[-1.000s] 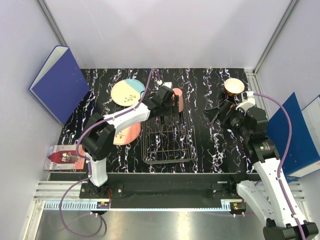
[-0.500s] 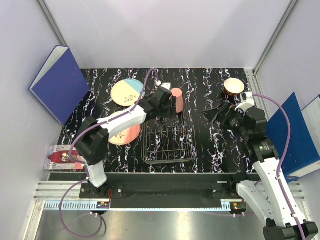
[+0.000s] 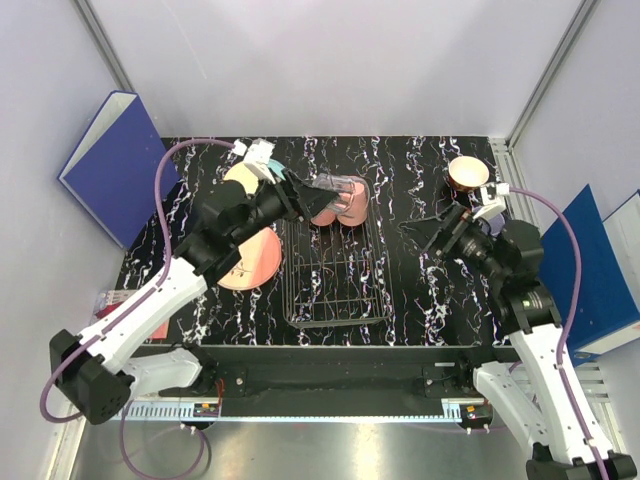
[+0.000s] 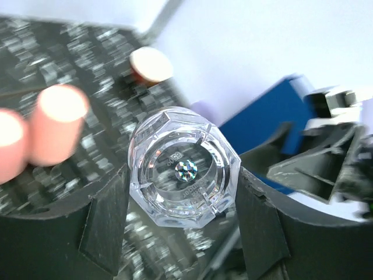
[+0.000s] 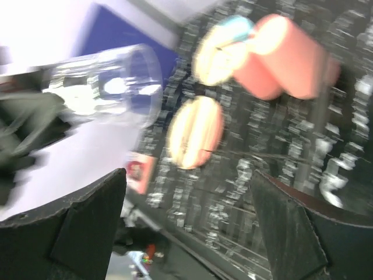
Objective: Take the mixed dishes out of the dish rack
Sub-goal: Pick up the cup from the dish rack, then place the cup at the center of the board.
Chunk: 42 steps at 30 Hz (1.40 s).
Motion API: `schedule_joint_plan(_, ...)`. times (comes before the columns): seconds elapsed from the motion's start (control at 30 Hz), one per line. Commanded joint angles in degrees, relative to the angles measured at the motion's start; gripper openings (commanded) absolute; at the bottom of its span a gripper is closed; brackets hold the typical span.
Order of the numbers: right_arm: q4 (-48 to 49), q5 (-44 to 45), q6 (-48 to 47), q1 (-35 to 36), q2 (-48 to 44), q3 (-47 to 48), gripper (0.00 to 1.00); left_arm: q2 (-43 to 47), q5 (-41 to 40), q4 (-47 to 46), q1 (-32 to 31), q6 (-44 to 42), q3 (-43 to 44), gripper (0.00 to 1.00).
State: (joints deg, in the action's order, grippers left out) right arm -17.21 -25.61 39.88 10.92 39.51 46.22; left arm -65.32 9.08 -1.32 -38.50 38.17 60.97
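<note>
The clear glass's rim [image 3: 352, 195] [image 5: 154, 108] is to the left of my open right gripper in the top view. My left gripper covers only the glass's base, so my right gripper should move left onto the glass's rim next.
My left gripper [image 3: 322, 192] is shut on the clear glass [image 3: 340, 187] and holds it on its side above the far end of the wire dish rack [image 3: 335, 285]. In the left wrist view the glass's base [image 4: 183, 169] sits between both fingers. Two salmon-pink cups [image 3: 350, 207] stand just beyond it in the rack [image 4: 55, 125]. On the table lie a salmon-pink plate [image 3: 252, 263], a blue-and-cream plate [image 3: 238, 176] partly behind the arm, and a red bowl [image 3: 467, 175]. My right gripper [image 3: 440, 233] is open and empty, right of the rack [image 5: 189, 227].
A blue binder [image 3: 115, 165] leans on the left wall and more binders [image 3: 600, 270] stand at the right. A red booklet [image 3: 128, 315] lies at the table's near left edge. The rack's near half holds no dishes.
My left gripper closed on the clear glass and lifted it out of the rack while the arm swung back to the left. The right gripper shifted slightly, still open.
</note>
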Motion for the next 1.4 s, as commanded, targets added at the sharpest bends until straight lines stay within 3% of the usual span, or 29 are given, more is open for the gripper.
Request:
schedule_joint_plan(0.0,12.88,-9.71,7.49,0.51,-5.49,-0.25,0.94,-1.47,17.09,-25.55,3.78,13.4,-6.11,0.0)
schedule_joint_plan(0.27,16.69,-12.8,11.98,0.51,-4.79,1.16,0.93,-4.82,22.29,-39.54,3.96,23.52,-7.97,0.0)
schedule_joint_plan(0.6,24.41,-12.8,14.35,1.3,-0.22,0.28,0.9,-4.64,22.82,-40.51,2.73,24.4,-8.5,0.0)
schedule_joint_plan(0.9,24.69,-10.43,11.37,7.27,5.75,2.56,0.85,-8.24,23.26,-42.45,0.62,25.2,-7.01,0.0)
schedule_joint_plan(1.1,20.82,-6.57,7.32,11.49,8.39,4.41,0.44,-7.98,23.61,-42.01,0.27,24.67,-7.36,0.0)
schedule_joint_plan(1.13,20.82,-5.78,7.32,11.67,8.22,4.23,0.31,-7.81,23.61,-41.57,0.27,24.32,-7.44,0.0)
schedule_joint_plan(1.2,20.38,-5.07,7.15,11.85,7.87,4.23,0.15,-7.02,23.35,-40.08,0.27,23.18,-7.62,0.0)
schedule_joint_plan(1.23,19.42,-4.2,6.97,11.85,7.69,4.41,0.0,-6.75,23.0,-39.38,0.27,22.48,-7.36,0.0)
schedule_joint_plan(1.27,18.45,-3.67,6.18,11.85,7.52,4.84,0.0,-6.49,22.74,-38.15,0.36,21.43,-7.1,0.05)
schedule_joint_plan(1.37,11.61,0.19,2.33,11.93,6.81,8.09,0.0,-3.6,19.58,-25.96,1.14,13.44,-3.76,0.52)
